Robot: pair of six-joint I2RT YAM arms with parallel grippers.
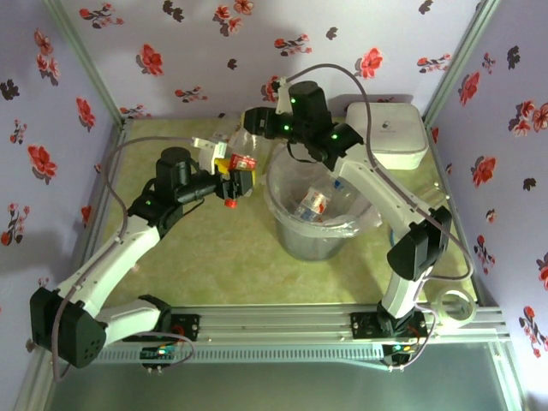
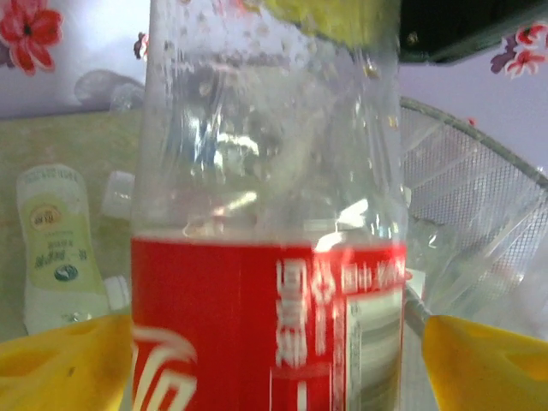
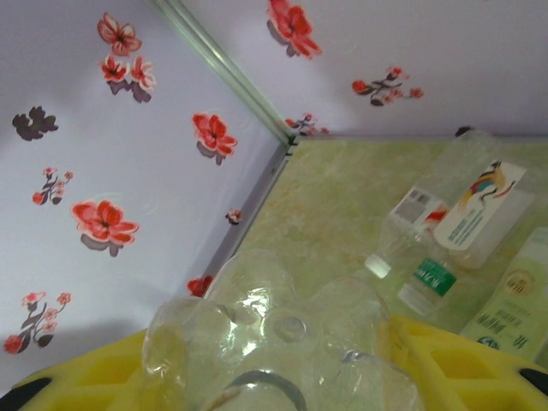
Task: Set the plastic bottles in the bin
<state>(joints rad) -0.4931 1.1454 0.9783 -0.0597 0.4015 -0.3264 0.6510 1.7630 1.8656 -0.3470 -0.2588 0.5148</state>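
Observation:
Since the clear bottle is still held beyond the rim of the bin, I will swing my right gripper back over the bin's opening (image 1: pixel 318 187), lower it inside and release the bottle.
A clear bottle with a red label (image 2: pixel 265 291) is between the yellow fingers (image 2: pixel 60 364) of my left gripper (image 2: pixel 274 368). In the top view that gripper (image 1: pixel 237 178) is open around the bottle (image 1: pixel 243 163), held by my right gripper, just left of the bin (image 1: pixel 287 224), a round translucent grey bucket with a few bottles (image 1: pixel 313 204) inside. My right gripper (image 1: pixel 253 128) is behind the bin's far-left rim, shut on the base of the same red-labelled bottle (image 1: pixel 247 142). The right wrist view has that bottle's lobed base (image 3: pixel 282 342) filling the space between the yellow fingers (image 3: pixel 467 364).
More bottles lie on the green table near the back wall: a yellowish one (image 2: pixel 53 248), a white-labelled one (image 3: pixel 467 210) and a green-labelled one (image 3: pixel 428 278). A white lidded box (image 1: pixel 390 133) stands at the back right. Metal frame posts run up the corners.

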